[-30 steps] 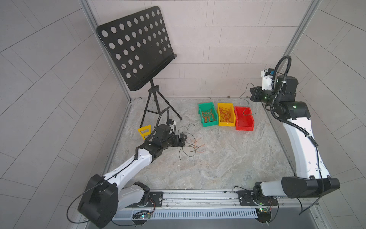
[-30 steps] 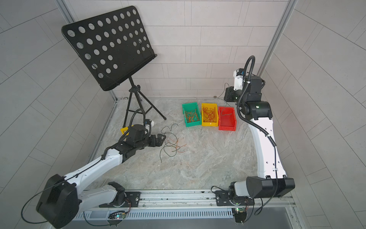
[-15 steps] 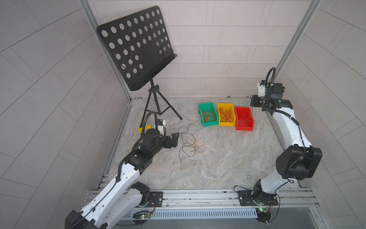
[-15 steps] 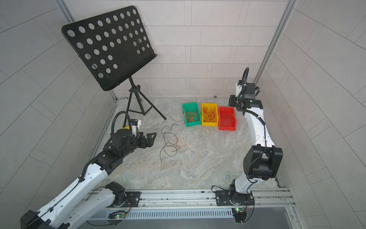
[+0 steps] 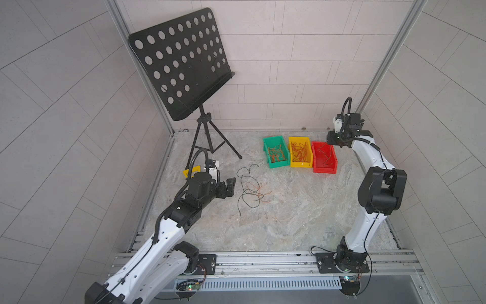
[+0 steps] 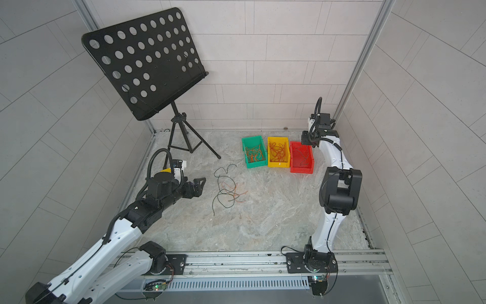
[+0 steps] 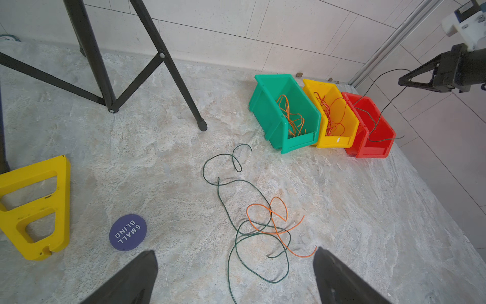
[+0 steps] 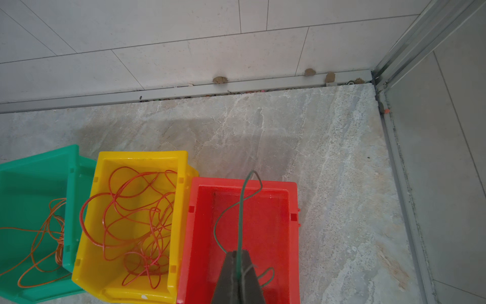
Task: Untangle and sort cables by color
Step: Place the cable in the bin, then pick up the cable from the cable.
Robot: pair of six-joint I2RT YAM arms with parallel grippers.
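Note:
I should next move my right gripper down toward the red bin's back end (image 5: pixel 321 149) (image 8: pixel 263 212) to let go of the cable, because the hanging length of the dark cable already loops inside the bin.
A loose tangle of thin dark and orange cables (image 5: pixel 249 190) (image 6: pixel 226 190) (image 7: pixel 259 223) lies mid-table. My left gripper (image 5: pixel 229 187) (image 6: pixel 198 187) (image 7: pixel 234 252) hovers just left of it, open and empty. The right gripper (image 5: pixel 330 139) (image 6: pixel 305 138) (image 8: pixel 238 254) is shut on a dark cable (image 8: pixel 240 210) above the back end of the red bin (image 5: pixel 324 169) (image 8: pixel 293 210). This cable hangs down and loops inside that bin. Orange cables fill the green bin (image 5: pixel 278 165) (image 8: pixel 71 210), red ones the yellow bin (image 5: pixel 301 164) (image 8: pixel 142 155).
A black music stand (image 5: pixel 181 65) on a tripod (image 7: pixel 105 79) stands at the back left. A yellow triangular frame (image 5: pixel 188 172) (image 7: pixel 34 205) and a purple disc (image 7: pixel 128 232) lie beside my left arm. Walls close in behind and right of the bins.
The right arm has folded down, bringing its gripper and the dark cable lower, toward the red bin. The left arm has drawn back slightly from the tangle, jaws still open.

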